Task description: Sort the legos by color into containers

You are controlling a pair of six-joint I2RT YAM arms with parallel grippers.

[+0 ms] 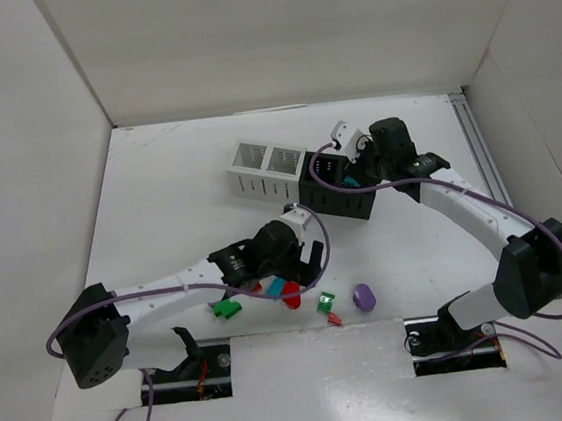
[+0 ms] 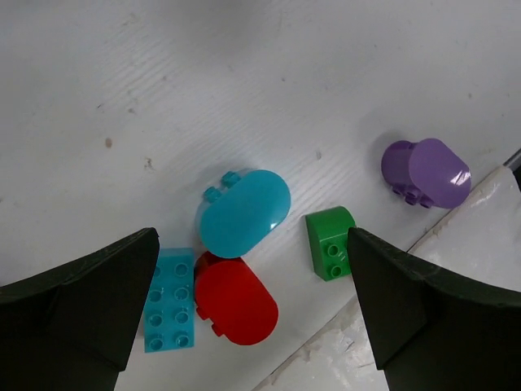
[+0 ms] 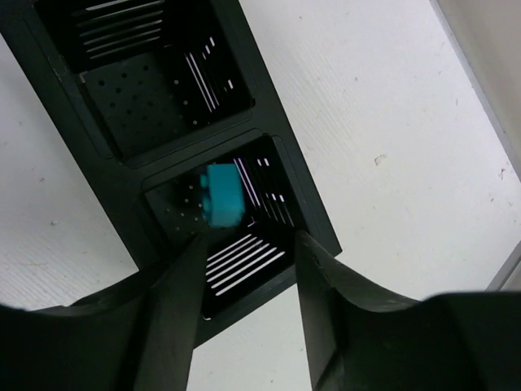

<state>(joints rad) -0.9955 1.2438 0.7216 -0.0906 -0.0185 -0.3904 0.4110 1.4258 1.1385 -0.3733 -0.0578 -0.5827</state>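
Observation:
The teal oval (image 2: 244, 212) is below my left gripper, and the red oval (image 2: 236, 303) touches only one end of it. My left gripper should bring its open fingers down around the free sides of the teal one.
My left gripper (image 1: 304, 260) hangs open over a cluster of legos near the table's front. Between its fingers in the left wrist view lie a teal oval (image 2: 244, 212), a red oval (image 2: 236, 303), a teal brick (image 2: 169, 299) and a green piece (image 2: 330, 243). A purple oval (image 2: 427, 173) lies farther right. My right gripper (image 3: 248, 240) is open above the rightmost black cup (image 3: 269, 277) of the containers (image 1: 302, 175). A blurred teal brick (image 3: 221, 195) is falling into that cup, just past the fingertips and free of them.
In the top view, a green brick (image 1: 228, 308), a small green piece (image 1: 326, 303), a small red piece (image 1: 335, 318) and the purple oval (image 1: 365, 297) lie around the left gripper. White walls enclose the table. The other black cup (image 3: 155, 90) looks empty.

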